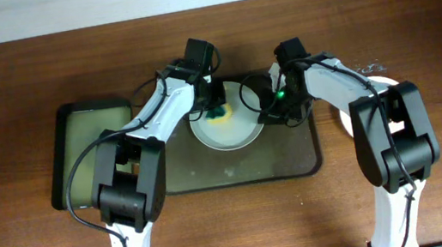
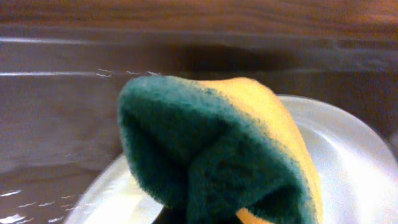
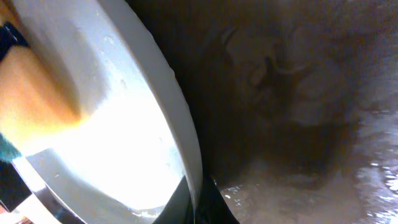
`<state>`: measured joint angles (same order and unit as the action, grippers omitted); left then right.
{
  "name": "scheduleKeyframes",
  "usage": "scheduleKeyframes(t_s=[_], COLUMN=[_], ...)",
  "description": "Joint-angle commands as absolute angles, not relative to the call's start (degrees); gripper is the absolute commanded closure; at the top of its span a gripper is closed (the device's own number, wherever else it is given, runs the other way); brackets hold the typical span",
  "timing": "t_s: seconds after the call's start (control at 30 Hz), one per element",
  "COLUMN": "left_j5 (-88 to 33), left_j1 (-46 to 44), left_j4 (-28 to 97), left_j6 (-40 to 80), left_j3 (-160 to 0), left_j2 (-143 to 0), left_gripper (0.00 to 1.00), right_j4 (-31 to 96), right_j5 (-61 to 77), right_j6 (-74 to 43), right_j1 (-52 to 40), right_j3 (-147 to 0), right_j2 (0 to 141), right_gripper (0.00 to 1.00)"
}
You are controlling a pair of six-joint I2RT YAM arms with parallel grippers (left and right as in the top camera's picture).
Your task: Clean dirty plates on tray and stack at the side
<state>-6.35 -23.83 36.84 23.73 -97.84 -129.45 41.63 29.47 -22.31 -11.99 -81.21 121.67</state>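
Note:
I next lift my right gripper to the right in the overhead view, lower it onto the tabletop plate (image 1: 385, 81) to stack, and release the white plate's rim.
A white plate (image 1: 231, 131) sits tilted at the back middle of the large dark tray (image 1: 245, 170). My left gripper (image 1: 213, 107) is shut on a green and yellow sponge (image 1: 218, 113) and presses it on the middle of the plate. In the left wrist view the sponge (image 2: 217, 149) fills the middle and hides the fingers, with the plate (image 2: 354, 168) under it. My right gripper (image 1: 270, 113) is shut on the plate's right rim. In the right wrist view its fingers (image 3: 196, 202) pinch the rim (image 3: 180, 137), and the sponge (image 3: 31, 99) shows at the left.
A smaller dark tray (image 1: 90, 150) lies left of the large tray. A white plate (image 1: 380, 81) lies on the table to the right, mostly hidden by my right arm. The large tray's floor (image 3: 298, 124) looks wet. Bare wooden table lies in front.

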Motion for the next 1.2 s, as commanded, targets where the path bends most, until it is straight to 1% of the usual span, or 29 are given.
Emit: scheduleKeyframes(t_s=[0.0, 0.03, 0.07, 0.1, 0.13, 0.2, 0.23, 0.3, 0.37, 0.4, 0.43, 0.5, 0.6, 0.67, 0.7, 0.73, 0.83, 0.9, 0.97, 1.07, 1.17], left_j5=[24.3, 25.3, 23.4, 19.1, 12.4, -16.0, -27.7, -35.3, -35.7, -35.6, -35.0, -25.5, -13.6, -4.0, 1.7, 3.6, 4.6, 4.5, 3.9, 2.6, 2.2], left_j1=[-22.8, -22.9, -22.9, -23.1, -23.2, -23.2, -23.2, -23.3, -23.2, -23.2, -23.2, -23.0, -22.9, -22.7, -22.2, -21.8, -20.0, -19.7, -19.7, -19.7, -19.7], left_j4=[43.8, 45.4, 46.4, 46.6, 46.7, 49.5, 54.0, 58.1, 57.5, 55.6, 51.1, 44.4, 37.7, 36.4, 40.4, 43.7, 56.6, 63.2, 68.7, 72.4, 72.7], left_j6=[24.8, 23.7, 20.7, 17.0, 13.0, -2.7, -9.5, -14.5, -14.5, -14.4, -14.1, -8.2, -2.8, -0.6, 2.0, 2.5, 2.6, 2.6, 2.6, 2.6, 2.6], left_j3=[-99.4, -99.4, -99.4, -99.4, -99.4, -99.4, -99.4, -99.4, -99.4, -99.4, -99.4, -99.4, -99.4, -100.7, -104.1, -106.8, -115.3, -117.6, -117.8, -117.8, -117.8], left_j2=[-131.2, -131.2, -131.2, -131.2, -131.2, -131.2, -131.2, -131.2, -131.2, -131.3, -131.3, -131.3, -131.3, -131.2, -131.1, -131.1, -131.1, -131.1, -131.1, -131.1, -131.2], left_gripper=[1.00, 1.00, 1.00, 1.00, 1.00, 1.00, 1.00, 1.00, 1.00, 1.00, 1.00, 1.00, 1.00, 1.00, 1.00, 1.00, 1.00, 1.00, 1.00, 1.00, 1.00], right_j4=[42.7, 42.6, 42.6, 42.6, 42.6, 42.7, 42.7, 42.7, 42.7, 42.7, 42.7, 42.7, 42.7, 42.7, 42.7, 42.8, 42.8, 43.0, 46.2, 51.2, 55.5], right_j5=[27.6, 27.6, 27.6, 27.6, 27.6, 27.6, 27.6, 27.6, 27.6, 27.6, 27.6, 27.6, 27.6, 27.6, 27.4, 27.2, 27.2, 27.4, 26.2, 18.8, 9.3], right_j6=[-21.4, -21.4, -21.4, -21.4, -21.4, -21.4, -21.4, -21.5, -21.5, -21.4, -21.4, -21.4, -21.4, -21.4, -21.4, -21.5, -21.5, -21.5, -21.2, -21.2, -21.2], right_j1=[-12.7, -12.7, -12.7, -12.7, -12.7, -12.7, -12.7, -12.7, -12.7, -12.7, -12.7, -12.7, -12.7, -12.7, -12.7, -12.7, -12.7, -12.7, -12.7, -12.9, -14.1], right_j3=[-80.0, -80.0, -80.0, -80.0, -80.0, -80.0, -80.0, -80.0, -80.0, -80.0, -80.0, -80.0, -80.0, -80.0, -80.0, -80.0, -80.0, -80.1, -80.1, -80.1, -80.1], right_j2=[123.0, 123.0, 123.0, 123.0, 123.0, 123.0, 123.0, 123.0, 123.0, 123.0, 123.0, 123.0, 123.0, 123.0, 123.0, 123.0, 123.0, 122.9, 121.6, 116.5, 108.3], right_gripper=[0.96, 0.96, 0.96, 0.96, 0.96, 0.96, 0.96, 0.96, 0.96, 0.96, 0.96, 0.96, 0.96, 0.96, 0.96, 0.96, 0.96, 0.96, 0.96, 0.96, 0.96])
